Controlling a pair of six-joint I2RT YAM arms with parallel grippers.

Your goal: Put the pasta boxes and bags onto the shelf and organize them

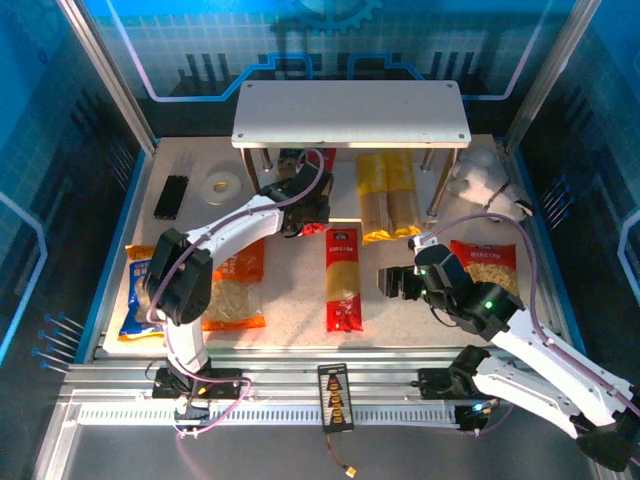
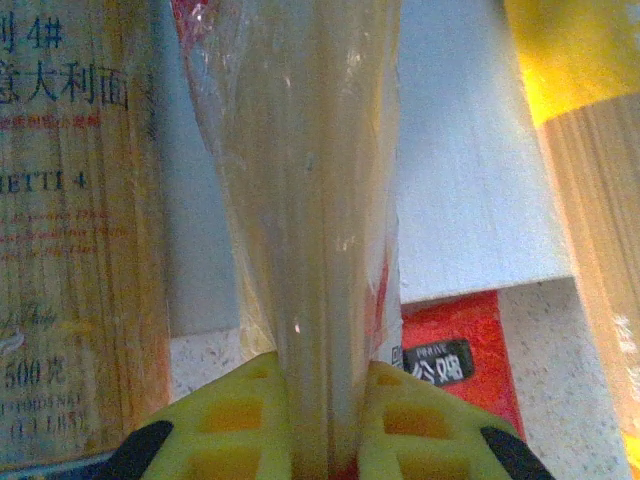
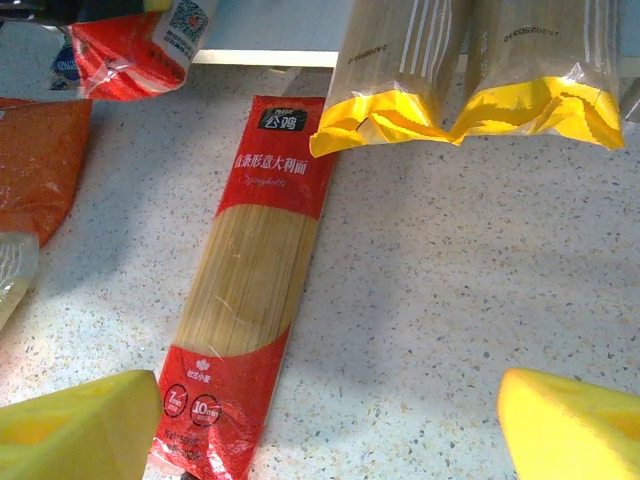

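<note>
My left gripper lowers the held end toward the board beside the printed clear spaghetti bag next and releases the red spaghetti bag. That board lies bare below my left gripper.
My left gripper is shut on the end of a red spaghetti bag with a clear window, which points in under the shelf over its lower board. Its yellow fingers pinch the bag from both sides. A printed clear spaghetti bag lies to its left, and a yellow bag to its right. A second red spaghetti bag lies flat on the table. Two yellow bags reach under the shelf. My right gripper stands open above the table, right of that second red spaghetti bag.
An orange bag and a blue-orange bag lie at the left, under my left arm. A red bag with a window is at the right. A white plush toy, a tape roll and a black item lie further back.
</note>
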